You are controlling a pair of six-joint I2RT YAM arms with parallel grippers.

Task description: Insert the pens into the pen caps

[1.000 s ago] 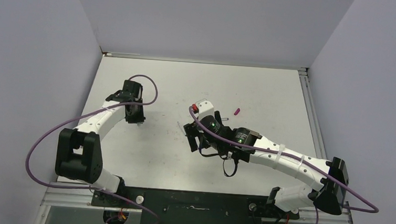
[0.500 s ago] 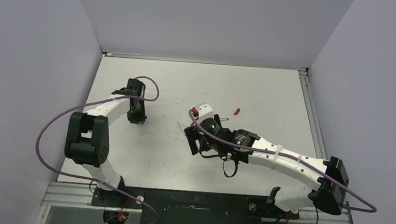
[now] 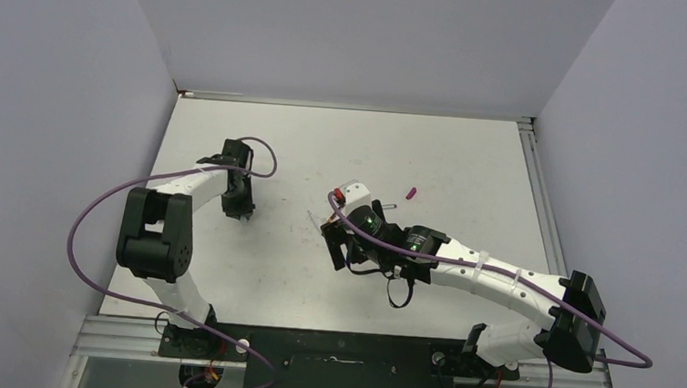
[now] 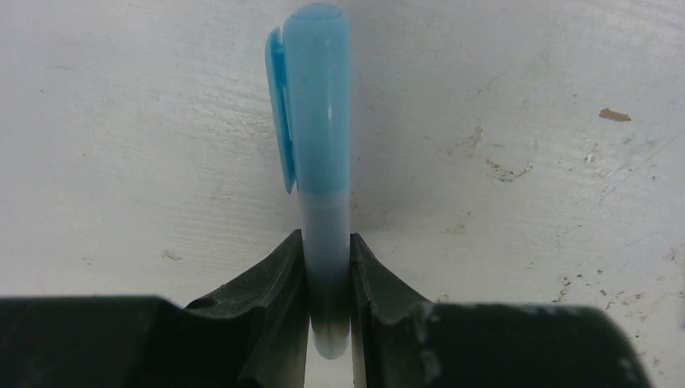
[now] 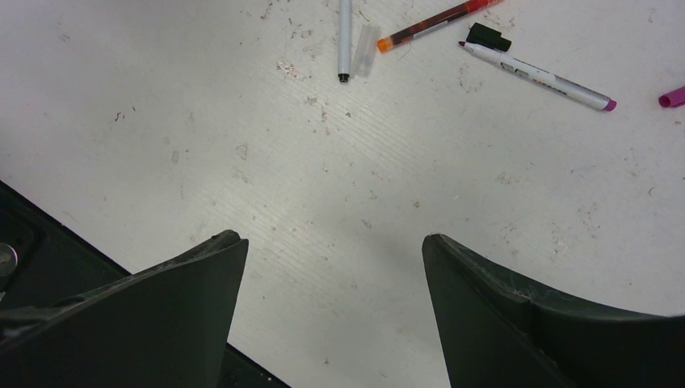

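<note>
I will move my right gripper outward, toward the left in the top view, and down onto the grey-white pen's body point(image 3: 313, 221) point(image 5: 346, 28), because only bare table is between its fingers.
My left gripper point(image 4: 327, 242) is shut on a pale grey-white pen point(image 4: 325, 242), with a light-blue pen cap point(image 4: 317, 89) fitted over the pen's far end. It sits low over the table at the left point(image 3: 237, 208). My right gripper point(image 5: 331, 238) is open and holds nothing above bare table near the middle point(image 3: 334, 244). Ahead of it lie another grey-white pen point(image 5: 345, 36), a red pen point(image 5: 432, 23) and a white pen with a purple end point(image 5: 549, 78).
A clear cap point(image 5: 366, 48) lies beside the grey-white pen and a black cap point(image 5: 489, 36) by the white pen. A magenta cap point(image 3: 410, 194) lies right of centre. The table's dark front edge point(image 5: 48, 267) is close to the right gripper.
The left arm's elbow has swung up and inward, while its gripper has come down with the pen. The right arm has barely shifted.
</note>
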